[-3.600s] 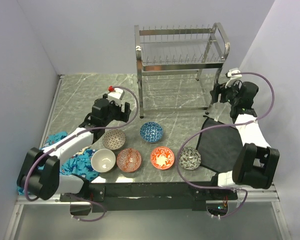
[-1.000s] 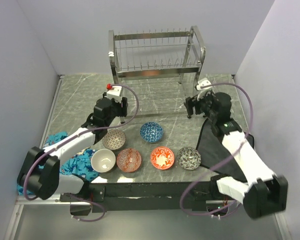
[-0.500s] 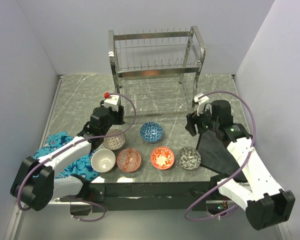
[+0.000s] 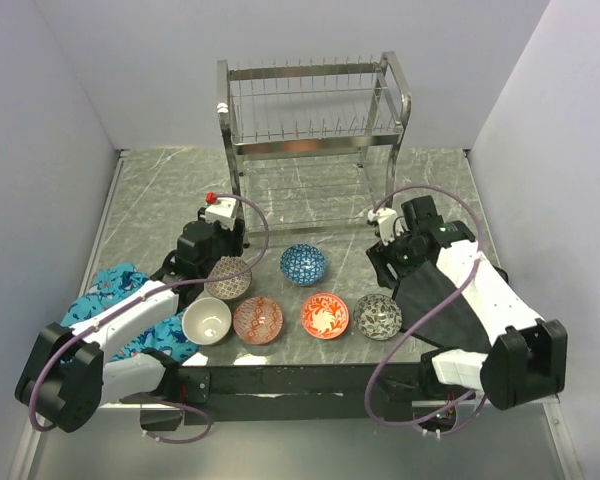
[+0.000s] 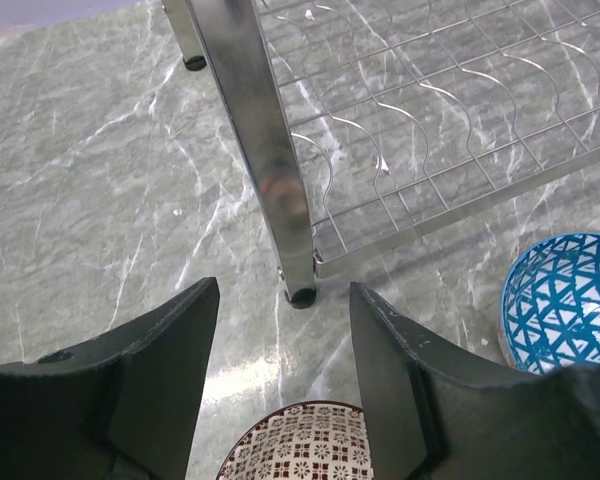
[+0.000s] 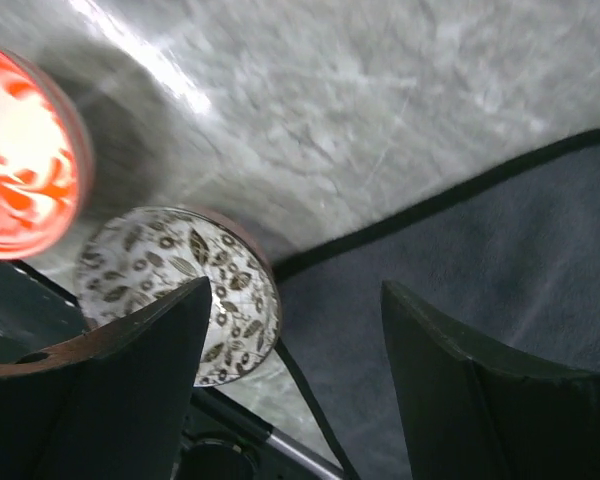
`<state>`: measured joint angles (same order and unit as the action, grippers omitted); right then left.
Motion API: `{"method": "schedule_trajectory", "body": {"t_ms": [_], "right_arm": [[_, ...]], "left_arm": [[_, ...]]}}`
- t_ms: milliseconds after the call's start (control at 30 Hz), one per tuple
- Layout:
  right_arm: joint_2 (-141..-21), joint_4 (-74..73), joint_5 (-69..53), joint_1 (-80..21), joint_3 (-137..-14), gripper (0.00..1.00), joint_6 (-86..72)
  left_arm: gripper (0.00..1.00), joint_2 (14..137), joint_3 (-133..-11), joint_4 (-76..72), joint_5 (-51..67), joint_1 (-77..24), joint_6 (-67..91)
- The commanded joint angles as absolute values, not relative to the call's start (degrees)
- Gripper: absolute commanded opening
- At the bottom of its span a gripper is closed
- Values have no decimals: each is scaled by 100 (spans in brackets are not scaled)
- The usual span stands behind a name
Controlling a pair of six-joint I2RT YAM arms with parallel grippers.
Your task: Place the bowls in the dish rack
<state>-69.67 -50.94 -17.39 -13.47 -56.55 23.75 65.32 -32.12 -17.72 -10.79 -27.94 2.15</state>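
Next, my right gripper comes down and toward the left in the wrist view onto the grey-white bowl's rim by the mat, clear of the red-orange bowl (image 6: 20, 165).
The steel dish rack (image 4: 310, 110) stands empty at the back of the table. Six bowls sit near the front: brown-grey (image 4: 227, 278), blue (image 4: 303, 264), plain white (image 4: 206, 320), pinkish-red (image 4: 257, 319), red-orange (image 4: 324, 315) and dark grey-white (image 4: 378, 316). My left gripper (image 4: 223, 256) hangs open over the far rim of the brown-grey bowl (image 5: 305, 445), facing a rack leg (image 5: 260, 150), with the blue bowl (image 5: 565, 300) to its right. My right gripper (image 4: 384, 265) is open and empty above the mat edge, beside the grey-white bowl (image 6: 150, 260). The red-orange bowl (image 6: 20, 165) shows at the left.
A dark mat (image 4: 450, 300) lies at the front right under the right arm, also visible as the mat (image 6: 500, 300) below the right jaws. A blue patterned cloth (image 4: 130, 310) is bunched at the front left. Walls close in on three sides.
The rack has shifted left from its first position. Within the last second the right arm swung back from the rack toward the grey-white bowl. The left gripper drew back over the brown-grey bowl.
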Motion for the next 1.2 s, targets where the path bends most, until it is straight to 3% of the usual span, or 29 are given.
{"method": "schedule_trajectory", "body": {"t_ms": [0, 533, 867, 1000, 1167], "right_arm": [[-7154, -5282, -1388, -1336, -5511, 74, 2715], [-7743, -5871, -1617, -1345, -5370, 58, 3620], [-7954, -5678, -1468, -1388, -5317, 55, 3762], [-8042, -5546, -1345, -1511, -5256, 49, 3727], [-8121, -5476, -1388, -1678, -5221, 47, 3674]], "left_arm": [[62, 6398, -3304, -1662, -1108, -2768, 158], [63, 6609, -3357, -1591, -1063, -2716, 202], [64, 6653, -3322, -1547, -1055, -2681, 158], [64, 6662, -3305, -1547, -1055, -2646, 176], [64, 6662, -3270, -1565, -1037, -2593, 158]]}}
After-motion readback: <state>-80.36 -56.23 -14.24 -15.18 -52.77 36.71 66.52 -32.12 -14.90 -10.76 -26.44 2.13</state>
